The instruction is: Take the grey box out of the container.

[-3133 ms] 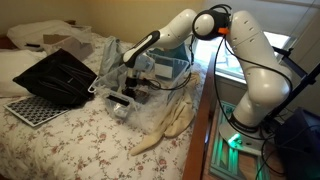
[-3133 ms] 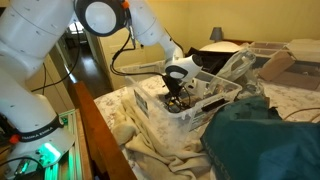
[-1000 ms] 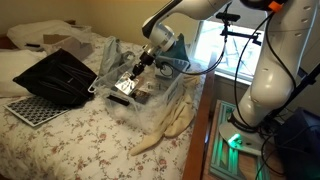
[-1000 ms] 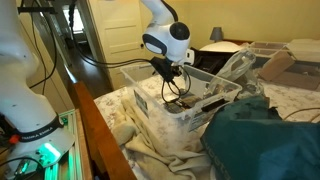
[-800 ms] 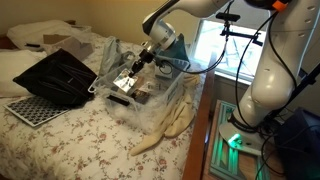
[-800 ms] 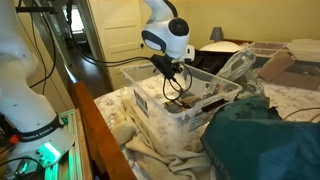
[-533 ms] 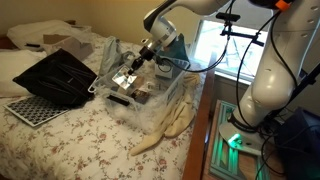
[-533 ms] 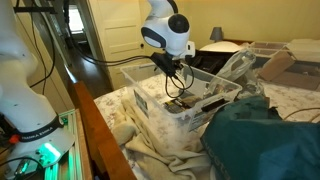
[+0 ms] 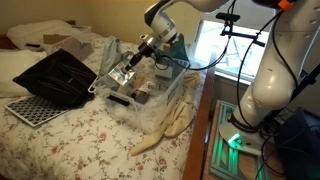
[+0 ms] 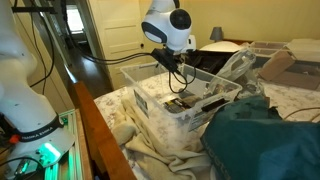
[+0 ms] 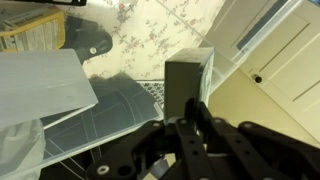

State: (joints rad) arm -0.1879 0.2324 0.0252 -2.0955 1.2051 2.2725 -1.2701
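Note:
The grey box still hangs over the clear plastic container, so I will next carry my gripper outward past the container's far side and release it there.
My gripper (image 11: 190, 118) is shut on the grey box (image 11: 188, 74), a small dark-grey rectangular box that stands out past the fingertips in the wrist view. In an exterior view the gripper (image 9: 134, 60) holds the box (image 9: 127, 66) at about rim height over the clear plastic container (image 9: 158, 98) on the bed. In an exterior view the gripper (image 10: 176, 66) hangs above the container (image 10: 150, 110), whose other items still lie inside. The box is hard to make out there.
A black open case (image 9: 55, 75) and a black-and-white grid tray (image 9: 30, 108) lie on the floral bedspread beside the container. A beige cloth (image 9: 168, 125) spreads under it. A teal bag (image 10: 265, 140) lies near it. The bed edge is close.
My gripper has risen out of the container with the grey box in it, moving up and slightly towards the container's rim. The container has not moved.

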